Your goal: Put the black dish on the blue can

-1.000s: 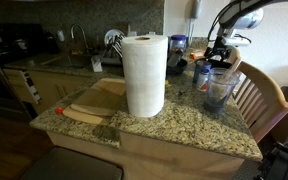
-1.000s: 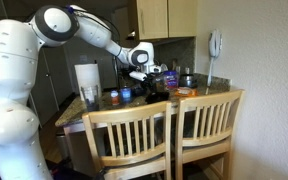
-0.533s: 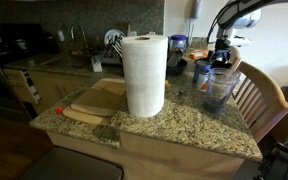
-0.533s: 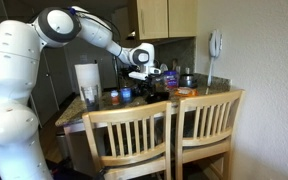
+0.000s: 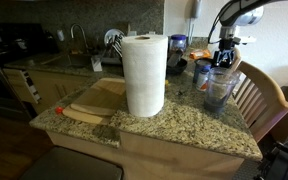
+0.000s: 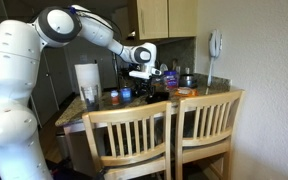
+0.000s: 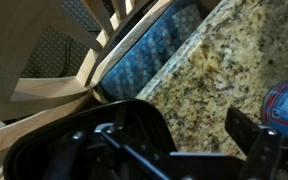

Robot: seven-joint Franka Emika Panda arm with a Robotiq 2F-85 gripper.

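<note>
The gripper moves down with a turn onto the black dish's rim beside the granite next, because that rim runs slanted between its open fingers and lies below them.
In the wrist view the black dish [image 7: 134, 118] fills the lower left, resting on the granite counter. My gripper [image 7: 179, 140] hangs over it with its jaws wide apart. The left finger is over the dish's inside. The right finger stands clear of the rim, with bare granite between them. The blue can [image 7: 286, 105] shows at the right edge of that view, apart from the dish. In an exterior view the gripper [image 5: 222, 55] is at the counter's far right, just behind the blue can [image 5: 200, 75]. The dish is partly hidden there.
A tall paper-towel roll [image 5: 144, 75] stands mid-counter, and a clear tumbler [image 5: 219, 90] stands in front of the gripper. A dark blue-topped container [image 5: 177, 45] is behind. A wooden board [image 5: 89, 108] lies at the left. Wooden chairs [image 6: 164, 135] press against the counter edge.
The gripper has come down slightly over the last second. Nothing else has moved.
</note>
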